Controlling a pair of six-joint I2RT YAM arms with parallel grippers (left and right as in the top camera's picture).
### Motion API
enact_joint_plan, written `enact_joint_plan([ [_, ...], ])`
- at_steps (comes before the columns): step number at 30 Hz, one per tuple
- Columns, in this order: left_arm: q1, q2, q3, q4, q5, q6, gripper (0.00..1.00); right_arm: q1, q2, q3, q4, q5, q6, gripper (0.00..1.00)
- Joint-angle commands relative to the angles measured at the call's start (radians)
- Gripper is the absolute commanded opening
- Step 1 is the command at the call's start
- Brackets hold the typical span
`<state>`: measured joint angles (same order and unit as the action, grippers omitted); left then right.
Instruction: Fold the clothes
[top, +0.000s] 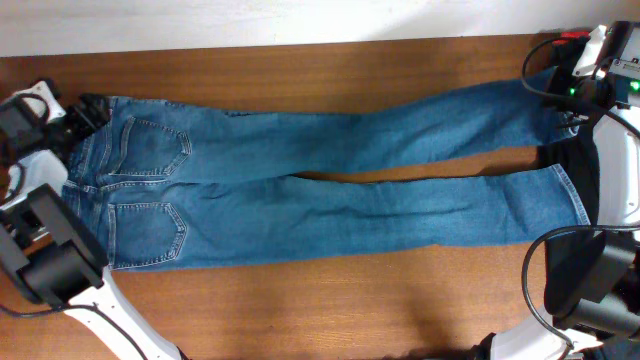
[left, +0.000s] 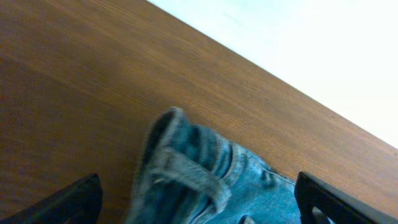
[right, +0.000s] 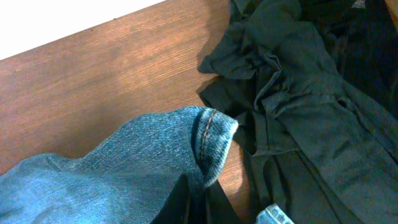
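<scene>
The far corner of the waistband (top: 105, 122) (left: 191, 180) is still below the open fingers of my left gripper, so next I should lower them onto it to close.
The clothes are blue jeans (top: 330, 190) lying flat across the wooden table (top: 330, 300), waist at the left, back pockets up, both legs running right. My left gripper (top: 85, 112) hovers at the far corner of the waistband. In the left wrist view it (left: 202, 208) stands open, with the waistband and a belt loop (left: 186, 165) between its wide-apart fingers (left: 78, 202), not pinched. My right gripper (top: 560, 100) is at the far leg's hem. The right wrist view shows it (right: 198, 202) shut on the denim just behind that hem (right: 211, 134).
A crumpled dark garment (top: 575, 165) lies at the table's right end, beside the leg hems and close to my right gripper; it fills the right side of the right wrist view (right: 298, 93). Both arms reach in from the front edge, their bases out of view.
</scene>
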<state>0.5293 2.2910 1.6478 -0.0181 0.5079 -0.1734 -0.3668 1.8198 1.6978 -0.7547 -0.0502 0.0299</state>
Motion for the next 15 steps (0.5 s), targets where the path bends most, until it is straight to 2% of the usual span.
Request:
enact_joint_plan([
  [1, -0.024, 0.064, 0.021, 0.008, -0.048, 0.010, 0.99, -0.003, -0.007, 0.002, -0.005, -0.010, 0.012, 0.04],
  [5, -0.024, 0.078, 0.021, -0.001, -0.068, 0.010, 0.98, -0.003, -0.007, 0.002, -0.015, -0.010, 0.012, 0.04],
  [6, -0.023, 0.078, 0.021, -0.001, -0.069, 0.010, 0.95, -0.003, -0.007, 0.002, -0.016, -0.010, 0.012, 0.04],
  [8, -0.015, 0.078, 0.021, -0.001, -0.067, 0.010, 0.72, -0.003, -0.007, 0.002, -0.016, -0.010, 0.012, 0.04],
  [10, -0.008, 0.078, 0.021, 0.000, -0.031, 0.010, 0.39, -0.003, -0.007, 0.002, -0.016, -0.010, 0.012, 0.04],
  [11, -0.004, 0.078, 0.022, 0.001, -0.008, 0.010, 0.30, -0.003, -0.007, 0.002, -0.016, -0.010, 0.012, 0.04],
  [12, 0.001, 0.076, 0.025, 0.001, 0.031, 0.009, 0.16, -0.004, -0.007, 0.002, -0.016, -0.010, 0.013, 0.04],
  [13, 0.006, 0.072, 0.028, 0.000, 0.077, 0.009, 0.07, -0.004, -0.007, 0.002, -0.019, -0.010, 0.013, 0.04],
  [14, 0.010, 0.069, 0.031, -0.001, 0.113, 0.008, 0.01, -0.004, -0.007, 0.002, -0.020, -0.010, 0.014, 0.04],
  [15, 0.018, 0.058, 0.035, -0.001, 0.177, -0.003, 0.01, -0.004, -0.008, 0.002, -0.023, -0.010, 0.024, 0.04],
])
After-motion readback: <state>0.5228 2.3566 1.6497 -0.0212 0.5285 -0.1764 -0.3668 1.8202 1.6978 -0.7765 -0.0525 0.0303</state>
